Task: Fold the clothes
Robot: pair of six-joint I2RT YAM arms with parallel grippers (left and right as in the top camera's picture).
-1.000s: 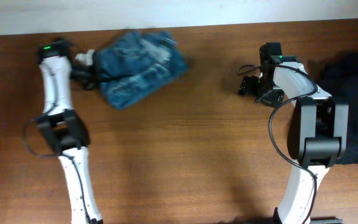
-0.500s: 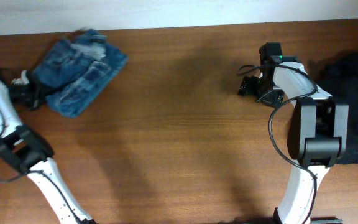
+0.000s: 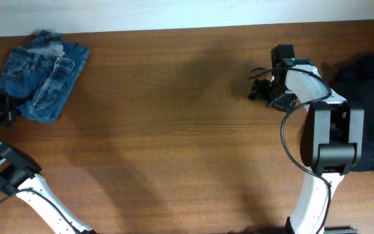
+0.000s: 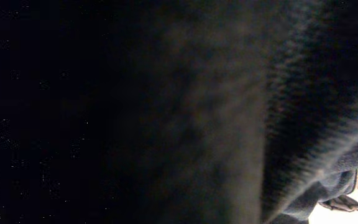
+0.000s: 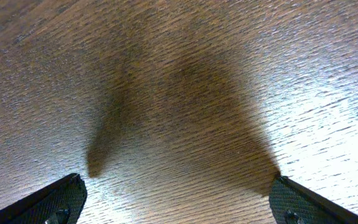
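Observation:
The corner beyond the jeans still shows bare wood, so the left gripper will next push outward toward the pale wall strip and release the fold.
The folded blue jeans (image 3: 41,75) lie bunched at the table's far left, near the back edge. My left gripper (image 3: 2,108) sits at their lower left edge, shut on a fold of the denim. Dark cloth fills the left wrist view, so the fingers are hidden there; a strip of denim seam (image 4: 347,180) shows at the bottom right. My right gripper (image 3: 258,88) hovers open over bare wood, its fingertips (image 5: 55,199) wide apart with nothing between them. The black garment (image 3: 369,110) lies crumpled at the right edge, behind the right arm.
The wooden table (image 3: 174,130) stretches between the two arms. A pale wall strip runs along the back edge. The right arm's forearm (image 3: 330,143) stands between the gripper and the black garment.
The left arm has swung far to the left, dragging the jeans bundle from the back middle-left to the table's left end. The right arm has stayed still.

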